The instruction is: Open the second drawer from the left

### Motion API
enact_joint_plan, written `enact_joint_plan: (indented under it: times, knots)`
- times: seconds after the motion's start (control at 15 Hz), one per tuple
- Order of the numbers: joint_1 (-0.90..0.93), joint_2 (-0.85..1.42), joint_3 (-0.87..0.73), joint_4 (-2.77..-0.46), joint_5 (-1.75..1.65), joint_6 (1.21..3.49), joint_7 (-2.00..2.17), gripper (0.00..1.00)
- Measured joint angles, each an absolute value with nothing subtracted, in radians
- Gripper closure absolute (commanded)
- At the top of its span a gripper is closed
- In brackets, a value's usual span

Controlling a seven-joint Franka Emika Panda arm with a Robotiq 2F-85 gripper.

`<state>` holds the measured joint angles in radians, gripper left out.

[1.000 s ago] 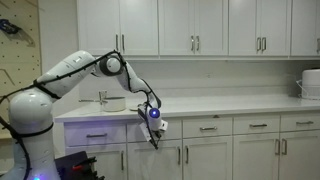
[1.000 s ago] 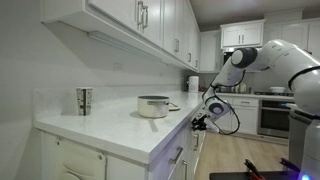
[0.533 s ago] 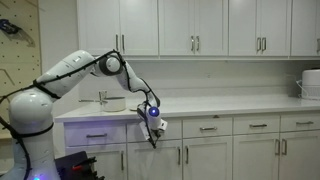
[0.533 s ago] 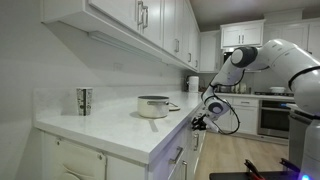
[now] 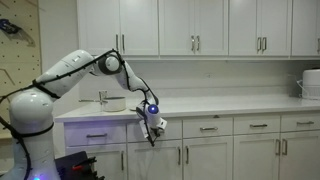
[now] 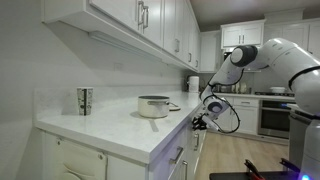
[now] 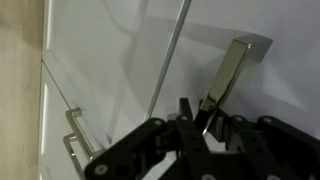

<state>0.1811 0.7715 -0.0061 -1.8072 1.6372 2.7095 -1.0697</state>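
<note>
I will next pull my gripper back over the open floor between it and my base and then let go of the drawer's handle, because the drawer still looks almost shut.
The second drawer from the left (image 5: 168,127) is a white drawer under the counter, and my gripper hides most of its front. My gripper (image 5: 152,126) sits right at its handle, also seen along the cabinet fronts in an exterior view (image 6: 199,121). In the wrist view the short silver bar handle (image 7: 228,72) runs down between my fingers (image 7: 205,122), which are closed on its lower end. The white flat drawer front (image 7: 120,60) fills the wrist view behind it. The drawer is still shut.
The leftmost drawer's handle (image 5: 97,135) is silver. Like drawers (image 5: 208,128) continue to the right, with cabinet doors (image 5: 205,160) below. A pot (image 6: 153,105) and a metal cup (image 6: 84,100) stand on the white counter (image 6: 120,130). An oven (image 6: 272,118) stands beyond.
</note>
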Motion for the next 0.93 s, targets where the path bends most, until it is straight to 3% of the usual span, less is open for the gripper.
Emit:
enact_joint_plan:
  times: [0.47,0.93]
  knots:
    - [0.181,0.700,-0.034,-1.917,1.637,2.763,-1.052,0.95]
    - [0.155,0.532,-0.158,-2.190,1.624,2.818,-1.061,0.95]
